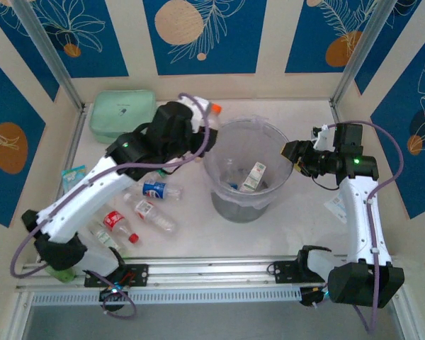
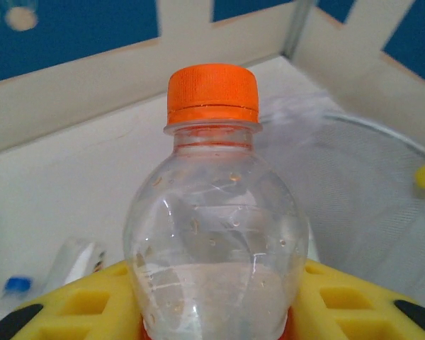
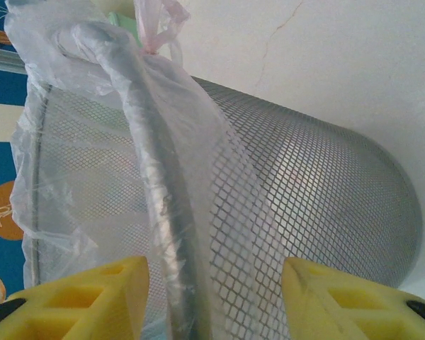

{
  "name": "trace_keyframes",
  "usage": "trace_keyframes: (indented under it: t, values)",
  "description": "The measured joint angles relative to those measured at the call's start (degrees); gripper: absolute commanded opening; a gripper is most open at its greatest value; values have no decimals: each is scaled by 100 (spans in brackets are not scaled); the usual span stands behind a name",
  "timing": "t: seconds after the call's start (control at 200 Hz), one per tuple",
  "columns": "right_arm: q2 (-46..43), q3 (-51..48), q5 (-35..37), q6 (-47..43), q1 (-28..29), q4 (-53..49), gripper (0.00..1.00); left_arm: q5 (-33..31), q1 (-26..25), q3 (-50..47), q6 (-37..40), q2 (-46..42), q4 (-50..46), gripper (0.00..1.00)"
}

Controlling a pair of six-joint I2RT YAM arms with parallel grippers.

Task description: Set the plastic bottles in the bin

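The clear bottle (image 1: 207,110) still hangs outside the bin's rim, so I should next swing my left gripper across and back over the bin's opening (image 1: 249,161), lower it inside and release.
My left gripper (image 2: 216,315) is shut on a clear bottle (image 2: 214,234) with an orange cap (image 2: 212,93), its yellow fingers (image 2: 71,312) on either side of the body. From above, that bottle (image 1: 207,110) hangs just beyond the left rim of the bin (image 1: 216,173), a mesh bucket lined with a clear bag. My right gripper (image 1: 292,152) is open, its jaws astride the bin's right rim (image 3: 152,177). Inside the bin lies a green-labelled bottle (image 1: 253,177). On the table to the left lie a blue-labelled bottle (image 1: 156,190) and two red-labelled bottles (image 1: 153,213), (image 1: 117,222).
A mint-green zip pouch (image 1: 122,113) lies at the back left beside the left arm. A light-blue packet (image 1: 74,175) is at the left wall, and a white packet (image 1: 335,207) rests right of the bin. Metal posts stand at the back corners.
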Motion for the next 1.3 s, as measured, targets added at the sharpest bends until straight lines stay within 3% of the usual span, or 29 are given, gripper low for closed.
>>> trace_keyframes:
  t: [0.295, 0.705, 0.875, 1.116, 1.301]
  values:
    - [-28, 24, 22, -2, 17, -20, 52, 1248, -455, 531, -31, 1239, 424, 26]
    - [-59, 92, 116, -7, 70, -68, 53, 2124, -638, -647, -802, 1738, 1172, 26]
    - [-61, 131, 175, -4, 109, -74, 52, 2321, -640, -1054, -1047, 1779, 1543, 36]
    - [-61, 131, 219, -4, 133, -74, 53, 2457, -638, -1123, -1163, 2002, 1803, 68]
    - [-85, 131, 247, -13, 136, -98, 56, 2452, -640, -1123, -1128, 1991, 1862, 77]
